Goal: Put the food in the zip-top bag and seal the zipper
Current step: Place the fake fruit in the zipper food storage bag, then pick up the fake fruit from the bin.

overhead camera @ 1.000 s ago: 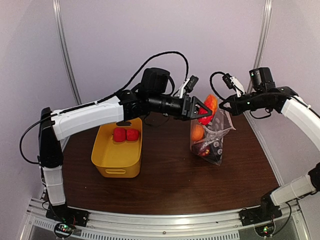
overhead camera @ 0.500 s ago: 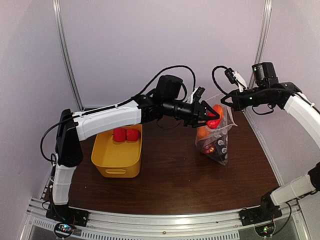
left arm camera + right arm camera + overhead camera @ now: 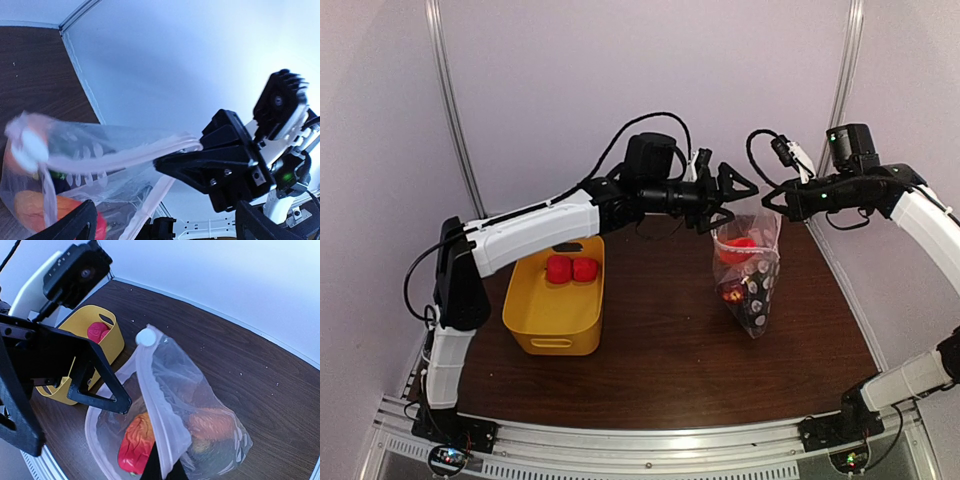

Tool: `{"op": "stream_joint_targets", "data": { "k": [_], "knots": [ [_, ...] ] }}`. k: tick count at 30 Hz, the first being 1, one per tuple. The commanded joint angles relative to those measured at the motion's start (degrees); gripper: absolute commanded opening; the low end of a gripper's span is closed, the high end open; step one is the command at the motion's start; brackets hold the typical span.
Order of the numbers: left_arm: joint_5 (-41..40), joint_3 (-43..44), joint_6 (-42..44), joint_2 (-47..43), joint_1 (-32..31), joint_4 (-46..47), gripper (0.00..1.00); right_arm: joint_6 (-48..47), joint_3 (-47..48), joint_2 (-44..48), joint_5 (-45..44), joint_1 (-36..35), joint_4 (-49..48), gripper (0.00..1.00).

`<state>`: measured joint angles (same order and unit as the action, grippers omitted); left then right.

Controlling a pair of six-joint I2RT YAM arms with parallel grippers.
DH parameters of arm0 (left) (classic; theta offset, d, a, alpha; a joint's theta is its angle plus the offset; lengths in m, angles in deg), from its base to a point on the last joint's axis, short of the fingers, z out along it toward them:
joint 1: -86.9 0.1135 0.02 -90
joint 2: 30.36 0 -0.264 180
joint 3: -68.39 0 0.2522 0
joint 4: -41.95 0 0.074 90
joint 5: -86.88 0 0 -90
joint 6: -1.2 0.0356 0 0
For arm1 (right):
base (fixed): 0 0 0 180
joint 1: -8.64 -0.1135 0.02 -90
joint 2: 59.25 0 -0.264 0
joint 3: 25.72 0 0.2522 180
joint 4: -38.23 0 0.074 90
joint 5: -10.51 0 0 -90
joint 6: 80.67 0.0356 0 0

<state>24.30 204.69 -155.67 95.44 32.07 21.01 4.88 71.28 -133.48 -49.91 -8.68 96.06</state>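
The left gripper swings across and down onto the basket's farther red piece [image 3: 558, 269] next, since the piece lies below it, to its left in the top view.
The clear zip-top bag [image 3: 752, 285] hangs with its mouth open from my right gripper [image 3: 769, 204], which is shut on the zipper [image 3: 151, 390] edge. Food lies inside it: a red piece [image 3: 134, 444], an orange piece [image 3: 212, 424] and dark pieces lower down. My left gripper [image 3: 732, 194] stands open and empty just above and left of the bag's mouth; one of its fingers [image 3: 102, 382] reaches over the rim. In the left wrist view the zipper [image 3: 120, 156] runs to the right gripper's black fingers [image 3: 200, 162]. Two red food pieces [image 3: 571, 269] sit in the yellow basket [image 3: 548, 322].
The basket stands on the dark wooden table [image 3: 660, 370], left of the bag. White walls close in behind and on both sides. A round white tab [image 3: 146, 337] ends the zipper strip. The left arm stretches across above the basket.
My left gripper has opened and let go of the red piece, which now lies inside the bag. The gripper has moved up out of the mouth. The right gripper still holds the bag.
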Motion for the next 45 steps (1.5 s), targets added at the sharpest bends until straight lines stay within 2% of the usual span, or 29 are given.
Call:
{"op": "stream_joint_targets", "data": {
  "k": [1, 6, 8, 10, 12, 19, 23, 29, 31, 36, 45],
  "knots": [
    [-1.4, 2.6, 4.8, -2.9, -0.1, 3.3, 0.98, 0.9, 2.1, 1.0, 0.7, 0.5, -0.4, 0.0],
    [-0.9, 0.7, 14.5, -8.8, -0.2, 2.1, 0.98, 0.9, 2.2, 0.0, -0.1, 1.1, -0.7, 0.0],
    [-3.4, -0.7, 20.8, -12.0, -0.2, -2.9, 0.98, 0.7, 2.0, 0.1, -1.1, 1.4, -0.9, 0.0],
    [-13.2, -2.5, 28.9, -15.2, -0.1, -13.3, 0.98, 0.4, 1.6, 0.6, -1.7, 1.6, -1.2, 0.0],
    [-23.8, -7.7, 34.1, -18.9, 0.1, -17.4, 0.98, 0.3, 0.7, 0.9, -2.1, 1.7, -1.6, 0.0],
    [-44.9, -32.8, 45.5, -32.8, 0.9, -13.8, 0.97, -0.3, -1.5, 1.7, -2.8, 2.0, -2.8, 0.0],
    [-54.0, -39.4, 46.7, -36.0, 2.5, -18.6, 0.98, -0.3, -1.7, 1.9, -2.7, 2.1, -2.9, 0.0],
    [-53.7, -44.4, 43.5, -34.3, 13.0, -27.7, 0.87, -0.3, -1.5, 1.8, -2.3, 2.2, -3.0, 0.0],
    [-52.1, -46.0, 43.4, -33.8, 15.4, -27.7, 0.84, -0.3, -1.7, 1.7, -2.3, 2.2, -3.0, 0.0],
    [-50.3, -47.2, 42.5, -31.1, 18.2, -27.2, 0.74, -0.5, -2.5, 2.0, -2.3, 2.3, -3.3, 0.0],
    [-48.5, -43.3, 39.6, -23.0, 22.3, -27.5, 0.72, -0.6, -3.2, 2.1, -2.5, 2.3, -3.6, 0.0]
  ]
}}
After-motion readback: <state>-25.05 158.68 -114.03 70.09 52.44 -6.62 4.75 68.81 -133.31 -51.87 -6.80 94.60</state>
